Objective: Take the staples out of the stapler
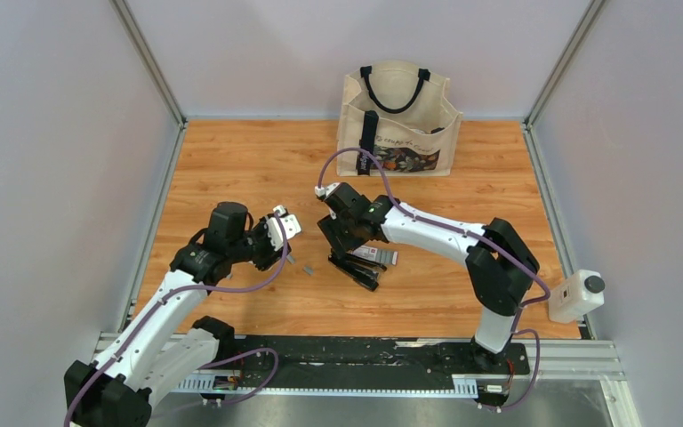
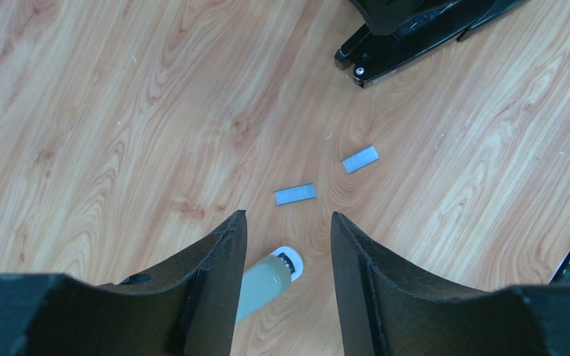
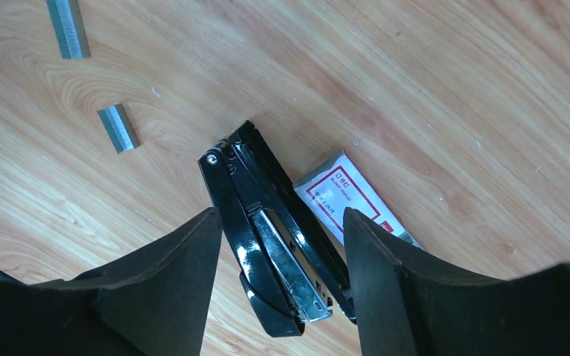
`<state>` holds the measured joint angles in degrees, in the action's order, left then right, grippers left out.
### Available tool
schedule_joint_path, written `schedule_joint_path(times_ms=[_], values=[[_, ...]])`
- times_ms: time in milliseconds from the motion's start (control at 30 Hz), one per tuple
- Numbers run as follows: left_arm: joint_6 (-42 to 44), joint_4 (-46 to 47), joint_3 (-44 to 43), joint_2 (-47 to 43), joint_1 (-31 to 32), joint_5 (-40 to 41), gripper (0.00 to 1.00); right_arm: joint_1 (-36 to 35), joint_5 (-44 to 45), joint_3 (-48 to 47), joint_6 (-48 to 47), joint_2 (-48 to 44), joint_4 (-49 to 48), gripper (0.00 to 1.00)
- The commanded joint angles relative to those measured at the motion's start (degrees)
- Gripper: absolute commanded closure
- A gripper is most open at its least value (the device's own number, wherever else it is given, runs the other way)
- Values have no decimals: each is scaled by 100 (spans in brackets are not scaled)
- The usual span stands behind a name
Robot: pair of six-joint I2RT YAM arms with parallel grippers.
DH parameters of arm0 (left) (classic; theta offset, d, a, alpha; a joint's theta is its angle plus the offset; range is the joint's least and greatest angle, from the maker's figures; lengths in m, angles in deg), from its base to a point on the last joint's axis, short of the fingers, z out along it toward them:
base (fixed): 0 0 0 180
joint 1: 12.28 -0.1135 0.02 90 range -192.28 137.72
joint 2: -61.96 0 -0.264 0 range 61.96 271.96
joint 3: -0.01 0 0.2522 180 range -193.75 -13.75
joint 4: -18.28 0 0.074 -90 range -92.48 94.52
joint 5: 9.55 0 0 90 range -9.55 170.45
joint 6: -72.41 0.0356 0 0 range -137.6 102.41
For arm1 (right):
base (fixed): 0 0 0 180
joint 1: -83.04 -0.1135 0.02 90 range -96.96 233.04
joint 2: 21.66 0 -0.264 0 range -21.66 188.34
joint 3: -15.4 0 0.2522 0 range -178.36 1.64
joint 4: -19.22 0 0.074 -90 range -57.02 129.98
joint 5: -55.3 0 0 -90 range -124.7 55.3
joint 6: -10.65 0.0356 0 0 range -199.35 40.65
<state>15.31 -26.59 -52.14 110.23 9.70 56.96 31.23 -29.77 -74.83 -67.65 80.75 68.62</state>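
My right gripper's open fingers need to go down first, then close around the lid and staple channel of the black stapler (image 1: 358, 269).
The black stapler (image 1: 358, 269) (image 3: 267, 245) lies on the wooden table with its lid swung open and the shiny metal staple channel showing. My right gripper (image 3: 276, 216) (image 1: 333, 233) hovers over it, open, one finger on each side, touching nothing that I can see. Two short silvery strips of staples (image 2: 295, 193) (image 2: 360, 159) (image 3: 118, 127) (image 3: 67, 27) lie loose on the wood left of the stapler (image 2: 408, 37). My left gripper (image 2: 288, 222) (image 1: 276, 233) is open just short of the strips, holding nothing.
A small staple box (image 3: 345, 196) (image 1: 375, 256) with a red-and-white label lies against the stapler's right side. A canvas tote bag (image 1: 397, 118) stands at the back. A pale tube with a white tip (image 2: 271, 282) lies on the wood under my left fingers.
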Motion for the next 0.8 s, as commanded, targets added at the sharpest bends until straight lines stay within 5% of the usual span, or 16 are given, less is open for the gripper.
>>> schedule_joint_path(times_ms=[0,167,500,767], values=[[84,0,-54,-19,-36,-112,46,13,-273,-61,-37,146,-145,36],[163,-70,-37,-46,-44,-69,46,4,-649,-211,-80,332,-189,37],[234,-62,-10,7,-71,-121,46,-4,-1055,238,-432,121,-127,15],[260,-132,-54,-37,-80,-95,46,-215,-502,71,-608,499,-154,19]])
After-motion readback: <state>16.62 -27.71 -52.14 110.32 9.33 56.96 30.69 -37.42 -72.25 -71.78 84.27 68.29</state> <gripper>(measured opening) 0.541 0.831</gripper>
